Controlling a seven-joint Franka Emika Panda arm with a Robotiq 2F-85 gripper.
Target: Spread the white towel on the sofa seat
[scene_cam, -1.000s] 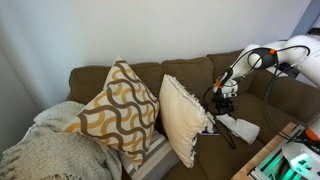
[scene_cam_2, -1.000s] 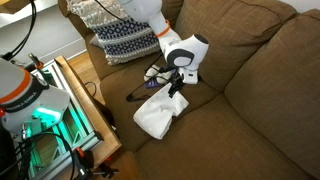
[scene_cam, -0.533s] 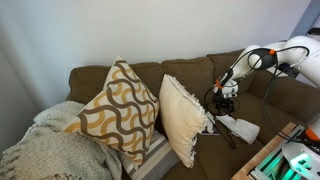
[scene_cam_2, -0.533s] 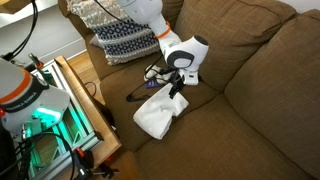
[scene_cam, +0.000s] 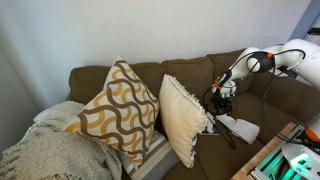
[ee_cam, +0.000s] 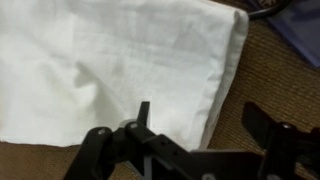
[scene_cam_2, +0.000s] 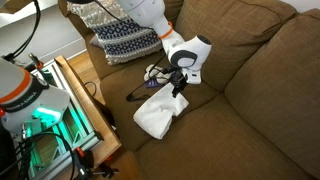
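I should go down next and close my fingers on the towel's outer edge (scene_cam_2: 181,100) (ee_cam: 212,122), which is just below my gripper and runs between my open fingers.
The white towel (scene_cam_2: 158,116) lies folded on the brown sofa seat (scene_cam_2: 240,130) near its front edge. It also shows in an exterior view (scene_cam: 241,128) and fills most of the wrist view (ee_cam: 110,60). My gripper (scene_cam_2: 179,90) hangs just over the towel's end nearest the seat's middle, seen too in an exterior view (scene_cam: 224,101). In the wrist view the gripper (ee_cam: 200,112) is open and empty. One finger is over the towel, the other over bare sofa fabric, so the towel's edge lies between them.
Two cushions, a wavy-patterned one (scene_cam: 118,110) and a cream one (scene_cam: 182,118), stand on the sofa beside the arm. A knitted blanket (scene_cam: 45,150) lies further along. Black cables (scene_cam_2: 150,74) and a wooden table with green light (scene_cam_2: 60,120) are beside the seat.
The arm's elbow has dropped a little and the gripper has edged slightly along the towel. The towel has not moved.
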